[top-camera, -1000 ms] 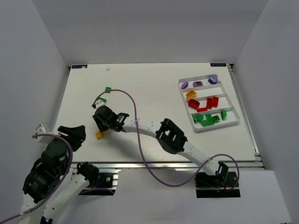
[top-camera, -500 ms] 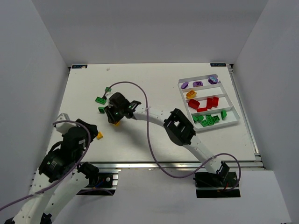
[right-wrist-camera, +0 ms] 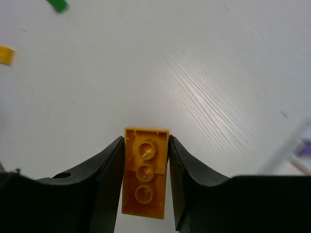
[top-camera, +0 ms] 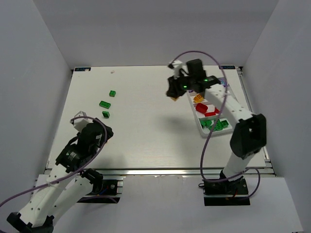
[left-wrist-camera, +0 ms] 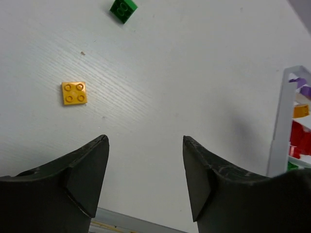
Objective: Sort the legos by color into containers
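Observation:
I should move my right gripper down and to its right in the top view, where the white tray's orange section lies, to release the matching orange lego.
My right gripper is shut on an orange lego, a two-by-four brick held underside up between the fingers. It hangs just left of the white tray's far end. The containers hold purple, orange, red and green legos. My left gripper stands open over bare table with nothing between its fingers. A yellow square lego lies ahead of it to the left, and a green lego lies further on. Three green legos lie at the table's left.
The left arm leans over the table's near left corner. The right arm's links cross above the tray's right side. The tray's wall shows at the right edge of the left wrist view.
The right arm swung from the left-middle of the table across to the tray, carrying the orange lego. The left arm came forward over the table, and its jaws opened wider.

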Available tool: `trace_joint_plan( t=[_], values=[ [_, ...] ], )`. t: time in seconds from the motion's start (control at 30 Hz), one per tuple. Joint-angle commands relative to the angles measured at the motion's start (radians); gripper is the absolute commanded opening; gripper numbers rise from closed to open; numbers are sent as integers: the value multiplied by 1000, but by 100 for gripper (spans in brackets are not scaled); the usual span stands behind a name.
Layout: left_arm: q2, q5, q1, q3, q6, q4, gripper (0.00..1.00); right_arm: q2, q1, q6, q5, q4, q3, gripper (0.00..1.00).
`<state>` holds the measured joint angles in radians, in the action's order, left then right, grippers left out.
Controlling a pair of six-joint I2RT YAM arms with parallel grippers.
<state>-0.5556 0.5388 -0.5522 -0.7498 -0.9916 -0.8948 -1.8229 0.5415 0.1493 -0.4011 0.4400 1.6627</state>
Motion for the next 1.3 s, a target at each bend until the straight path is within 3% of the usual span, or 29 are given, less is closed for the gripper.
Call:
trace_joint_plan(
  t=[0.0, 0.13, 0.23, 0.33, 0.57, 0.63, 0.83, 1.27],
  values=[
    [-76, -11, 1, 17, 10, 14, 72, 106, -176, 133, 10, 54, -159, 0],
    [-136, -37, 3, 26, 33, 68, 74, 168, -472, 176, -4, 28, -247, 0],
    [-178, -59, 3, 35, 48, 120, 77, 113, -593, 199, -15, 17, -210, 0],
    [-231, -83, 3, 30, 67, 142, 79, 12, -635, 207, -16, -20, -124, 0],
    [-250, -77, 3, 6, 62, 134, 81, -157, -637, 184, 10, -53, 15, 0],
    [-233, -76, 3, 9, 47, 125, 81, -206, -637, 185, 31, -64, 57, 7],
    [-164, -66, 3, 38, 2, 90, 82, -295, -637, 191, 27, -63, 141, 15],
    [-173, -48, 3, 12, -32, 28, 84, -363, -630, 177, 16, -70, 147, 46]
  ],
)
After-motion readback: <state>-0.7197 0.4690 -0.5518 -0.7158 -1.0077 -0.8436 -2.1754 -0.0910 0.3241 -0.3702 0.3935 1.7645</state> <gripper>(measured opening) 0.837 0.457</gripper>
